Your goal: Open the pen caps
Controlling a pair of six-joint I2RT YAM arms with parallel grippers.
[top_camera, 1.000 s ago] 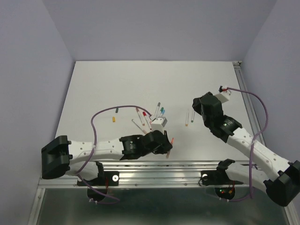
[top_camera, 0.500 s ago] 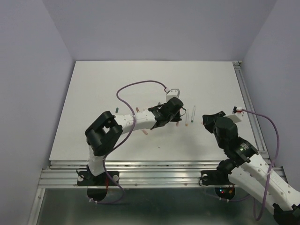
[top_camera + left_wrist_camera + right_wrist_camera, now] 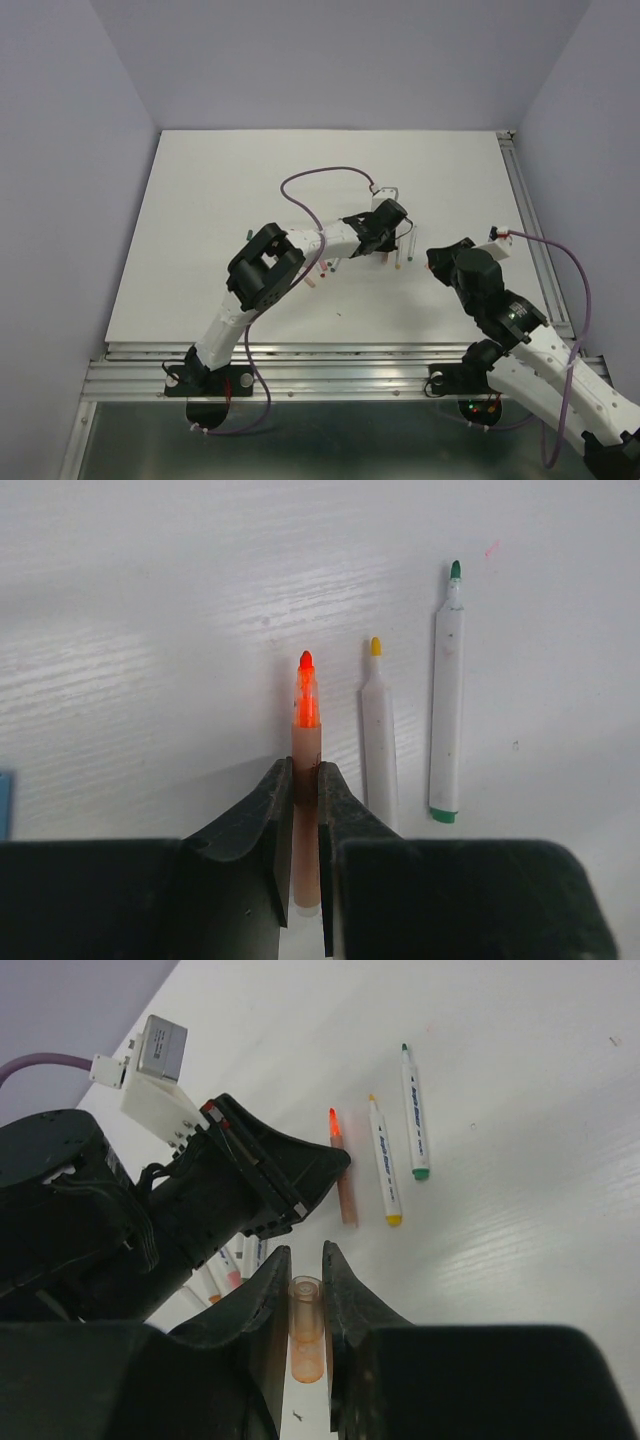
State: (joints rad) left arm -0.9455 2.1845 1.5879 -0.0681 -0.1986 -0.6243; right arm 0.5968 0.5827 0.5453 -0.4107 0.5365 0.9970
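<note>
My right gripper carries the bare orange pen's cap across and down next, for release where the green cap lies, to the gripper's left in the top view.
My left gripper (image 3: 305,772) is shut on the pale barrel of an orange pen (image 3: 306,715); its bare orange tip points away from me. The pen sits low at the table, just left of an uncapped yellow pen (image 3: 378,735) and an uncapped green pen (image 3: 445,705). My right gripper (image 3: 304,1252) is shut on a translucent orange pen cap (image 3: 307,1345), held apart from the orange pen (image 3: 345,1180). From above, the left gripper (image 3: 386,252) is mid-table and the right gripper (image 3: 434,262) is a short way to its right.
A cluster of several more pens (image 3: 228,1260) with coloured ends lies left of the left gripper, partly hidden by the left arm (image 3: 320,240). The left arm's purple cable (image 3: 320,175) loops above the table. A metal rail (image 3: 340,355) runs along the near edge.
The left arm has swung from the near edge up and rightward to the loose pens at mid-table. The right arm has drawn back toward the near right. Both grips stay unchanged.
</note>
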